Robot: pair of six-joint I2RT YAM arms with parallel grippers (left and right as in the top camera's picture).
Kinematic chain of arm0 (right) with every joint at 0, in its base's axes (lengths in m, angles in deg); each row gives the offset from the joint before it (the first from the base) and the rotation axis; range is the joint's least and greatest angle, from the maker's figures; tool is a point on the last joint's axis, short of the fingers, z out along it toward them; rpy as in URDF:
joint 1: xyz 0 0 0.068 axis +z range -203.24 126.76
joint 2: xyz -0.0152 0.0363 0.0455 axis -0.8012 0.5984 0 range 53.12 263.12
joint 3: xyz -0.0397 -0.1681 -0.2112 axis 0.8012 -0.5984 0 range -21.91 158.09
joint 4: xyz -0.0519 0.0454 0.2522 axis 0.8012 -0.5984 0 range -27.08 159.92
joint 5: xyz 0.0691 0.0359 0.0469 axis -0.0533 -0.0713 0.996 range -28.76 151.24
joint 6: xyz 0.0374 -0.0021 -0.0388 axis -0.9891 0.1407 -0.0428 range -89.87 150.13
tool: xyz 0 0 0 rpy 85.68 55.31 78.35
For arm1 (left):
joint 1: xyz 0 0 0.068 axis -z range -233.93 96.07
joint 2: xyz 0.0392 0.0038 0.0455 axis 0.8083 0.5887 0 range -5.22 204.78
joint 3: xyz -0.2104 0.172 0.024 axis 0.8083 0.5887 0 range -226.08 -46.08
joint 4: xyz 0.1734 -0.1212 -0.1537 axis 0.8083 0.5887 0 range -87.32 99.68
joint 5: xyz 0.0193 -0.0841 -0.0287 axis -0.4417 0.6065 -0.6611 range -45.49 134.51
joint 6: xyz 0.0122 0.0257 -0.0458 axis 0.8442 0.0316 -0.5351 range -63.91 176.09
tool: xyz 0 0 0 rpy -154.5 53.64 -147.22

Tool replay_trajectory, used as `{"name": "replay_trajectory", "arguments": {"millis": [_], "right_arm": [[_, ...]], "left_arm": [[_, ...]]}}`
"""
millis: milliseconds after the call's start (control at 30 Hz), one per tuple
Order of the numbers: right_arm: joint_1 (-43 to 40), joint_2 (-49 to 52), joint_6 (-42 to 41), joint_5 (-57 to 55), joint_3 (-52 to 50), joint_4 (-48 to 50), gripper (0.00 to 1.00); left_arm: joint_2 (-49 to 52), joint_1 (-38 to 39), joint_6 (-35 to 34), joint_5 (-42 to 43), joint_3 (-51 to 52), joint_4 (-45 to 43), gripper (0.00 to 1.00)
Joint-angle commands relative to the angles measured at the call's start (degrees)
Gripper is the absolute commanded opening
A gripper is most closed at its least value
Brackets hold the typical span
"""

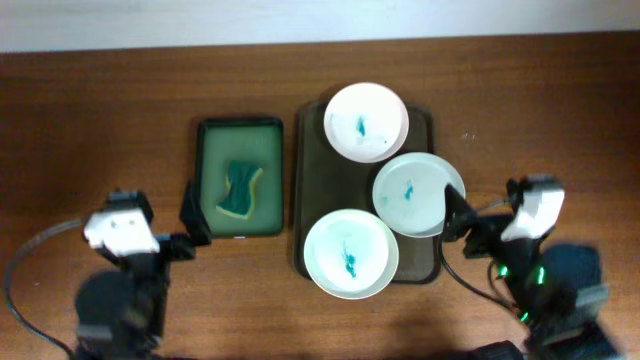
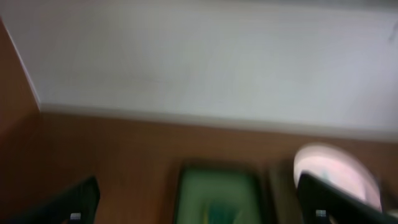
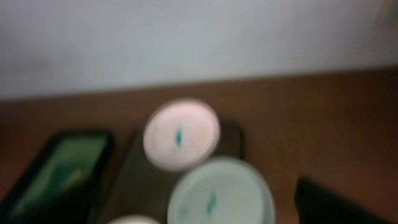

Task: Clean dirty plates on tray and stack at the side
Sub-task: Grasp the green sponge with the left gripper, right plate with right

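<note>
My right gripper is above and inward of the middle plate's rim, which sticks out over the brown tray's edge. Next it needs to tilt its fingers down and lower them outward, on both sides of that rim.
Three white plates with teal smears lie on the brown tray: one at the back, one at the right, overlapping the tray's right edge, and one at the front. A green and yellow sponge lies in the green tray. My left gripper is open and empty by the green tray's front left corner. My right gripper is open and empty just right of the right plate. Both wrist views are blurred. The right wrist view shows the back plate and the right plate.
The green tray stands directly left of the brown tray on the wooden table. A white wall runs behind the table's far edge. The left wrist view shows the green tray and a plate. Cables trail at both front corners.
</note>
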Motion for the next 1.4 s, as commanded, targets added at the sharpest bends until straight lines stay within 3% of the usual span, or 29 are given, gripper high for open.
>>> {"name": "replay_trajectory", "arguments": {"millis": [0,133,267,333,467,600,633,733,800,867,933,967,1033,1100,1167,1267,1300,1367], "right_arm": [[-0.17,18.03,-0.28,2.19,22.71,-14.71,0.98],[-0.17,35.06,-0.28,6.38,40.57,-30.12,0.98],[-0.17,42.34,-0.50,6.45,40.89,-35.08,0.98],[-0.17,44.37,-0.48,7.98,40.89,-37.62,0.98],[-0.11,46.47,-0.76,13.25,37.29,-39.69,0.70],[-0.11,46.53,-5.07,14.10,27.10,-37.27,0.66],[-0.11,46.56,-5.07,14.19,25.31,-36.15,0.66],[-0.13,46.62,-5.05,14.27,24.76,-35.91,0.67],[-0.13,46.62,-5.05,14.25,24.76,-35.26,0.67],[-0.50,46.60,-5.07,12.66,24.79,-33.81,0.64],[-2.80,46.40,-5.57,12.57,25.33,-33.42,0.62],[-6.38,45.57,-5.92,12.85,26.18,-33.81,0.61],[-11.47,43.95,-5.90,13.25,26.45,-33.97,0.61],[-16.98,43.36,-5.84,13.22,26.45,-36.09,0.62],[-20.92,43.67,-2.36,13.25,26.36,-39.67,0.65],[-21.07,43.67,-1.75,13.22,26.10,-40.09,0.69],[-21.07,43.67,-1.75,13.20,26.10,-40.02,0.72],[-21.07,44.00,-1.75,13.20,26.10,-40.02,0.72]], "left_arm": [[18.75,-0.26,1.90,3.80,-21.11,12.55,0.99],[35.36,-0.26,1.68,4.44,-35.28,25.14,0.99],[43.91,-0.26,1.64,12.85,-35.21,30.73,0.99],[49.09,-0.20,1.22,13.09,-35.19,33.00,1.00],[65.48,-0.11,-0.26,13.11,-35.19,31.17,0.89],[81.72,0.13,-0.68,17.29,-35.19,21.53,0.66],[84.63,0.68,-0.68,18.43,-35.19,19.28,0.54],[89.35,1.62,-0.70,16.50,-35.19,18.51,0.00],[89.31,1.66,-0.70,16.52,-36.15,19.61,0.00],[89.31,1.66,-0.70,16.52,-45.00,29.46,0.06],[89.31,1.66,-0.68,16.50,-53.64,38.32,0.37],[89.31,1.73,-0.68,16.48,-58.14,43.43,0.46],[89.35,1.73,-0.68,16.24,-59.17,45.83,0.51],[90.23,1.73,-0.68,13.18,-57.40,46.42,0.52],[90.88,1.92,-0.68,14.62,-50.77,40.96,0.47],[90.88,3.93,-0.66,14.97,-41.40,30.27,0.32],[90.88,5.07,-0.42,14.95,-38.99,28.37,0.32],[90.55,6.32,2.12,13.86,-39.17,28.92,0.13]]}}
